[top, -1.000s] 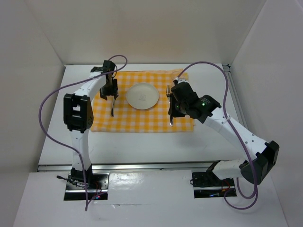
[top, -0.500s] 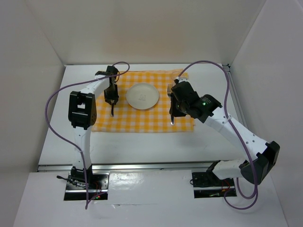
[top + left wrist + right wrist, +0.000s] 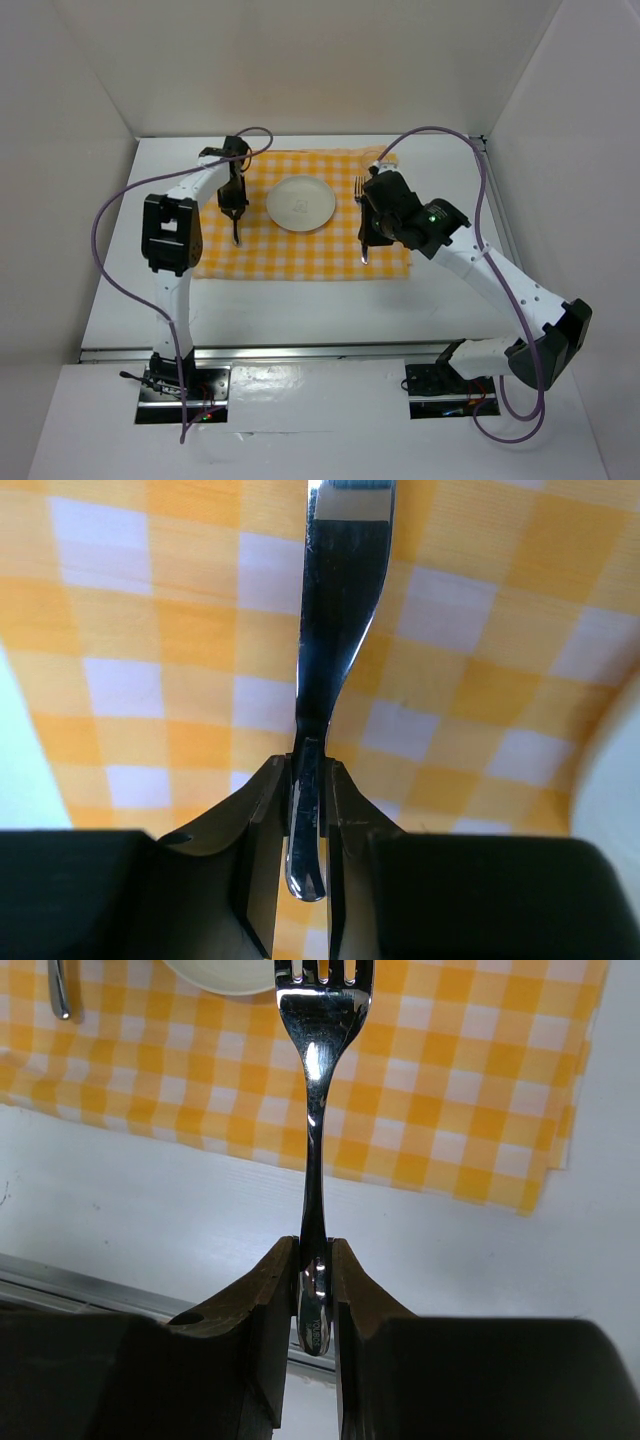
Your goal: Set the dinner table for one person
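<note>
I will bring my left gripper to the right in the top view, onto the cloth beyond the plate, because the knife is where a fork belongs.
The white dinner table carries a yellow-and-white checked cloth with a white plate at its middle. My left gripper is left of the plate, shut on the handle of a silver knife. In the left wrist view the knife runs away from the gripper over the cloth. My right gripper is right of the plate, shut on a fork. In the right wrist view the fork is held in the gripper above the cloth's near edge, tines toward the plate.
A metal rail runs along the table's near edge and shows in the right wrist view. White walls enclose the table at the back and on both sides. Purple cables loop above both arms. The plate's rim lies close to the right of the knife.
My left gripper has moved a little down to the knife, and its elbow has shifted. The right gripper with the fork has barely moved.
</note>
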{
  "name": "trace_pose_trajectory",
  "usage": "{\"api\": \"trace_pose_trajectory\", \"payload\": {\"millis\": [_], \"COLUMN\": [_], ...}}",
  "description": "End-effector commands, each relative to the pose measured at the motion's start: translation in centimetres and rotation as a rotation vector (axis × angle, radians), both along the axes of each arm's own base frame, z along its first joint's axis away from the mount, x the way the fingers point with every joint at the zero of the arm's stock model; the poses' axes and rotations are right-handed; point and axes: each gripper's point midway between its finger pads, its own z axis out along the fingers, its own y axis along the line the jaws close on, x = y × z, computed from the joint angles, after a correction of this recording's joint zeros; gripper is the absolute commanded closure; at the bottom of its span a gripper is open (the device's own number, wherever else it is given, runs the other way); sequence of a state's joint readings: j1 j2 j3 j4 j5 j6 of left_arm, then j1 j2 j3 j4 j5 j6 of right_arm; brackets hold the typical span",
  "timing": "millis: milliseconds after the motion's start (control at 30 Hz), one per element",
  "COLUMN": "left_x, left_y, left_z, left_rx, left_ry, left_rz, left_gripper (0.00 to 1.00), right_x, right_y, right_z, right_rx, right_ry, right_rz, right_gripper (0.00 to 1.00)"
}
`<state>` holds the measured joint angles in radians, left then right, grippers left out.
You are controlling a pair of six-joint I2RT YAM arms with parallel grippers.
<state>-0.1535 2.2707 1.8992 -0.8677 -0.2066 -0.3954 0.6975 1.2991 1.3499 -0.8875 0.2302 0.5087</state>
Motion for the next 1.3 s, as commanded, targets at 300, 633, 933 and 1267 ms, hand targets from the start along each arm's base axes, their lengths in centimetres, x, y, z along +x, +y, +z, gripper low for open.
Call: {"api": "trace_pose_trajectory", "payload": {"millis": [300, 633, 933, 1267], "left_x": [-3.1, -5.7, -3.9, -3.2], "left_y": [-12.5, -29.2, -34.7, -38.3], "left_z": [14.9, 13.1, 8.2, 5.1], "left_rx": [-0.384, -0.695, -0.791, -0.823], "left_ry": [-0.242, -0.160, -0.097, -0.072], "left_rz": [-0.191, -0.314, -0.266, -0.205], "left_gripper": [1.00, 1.00, 1.00, 1.00], "right_x": [1.1, -0.8, -1.7, -2.3], "right_y": [-1.8, -6.3, -7.3, -7.7], "right_z": [5.4, 10.5, 11.2, 11.5], "right_rx": [0.065, 0.168, 0.151, 0.154], "right_ry": [-0.137, -0.284, -0.278, -0.273], "right_rz": [-0.144, -0.318, -0.325, -0.331], "right_gripper": [0.99, 0.99, 0.98, 0.98]}}
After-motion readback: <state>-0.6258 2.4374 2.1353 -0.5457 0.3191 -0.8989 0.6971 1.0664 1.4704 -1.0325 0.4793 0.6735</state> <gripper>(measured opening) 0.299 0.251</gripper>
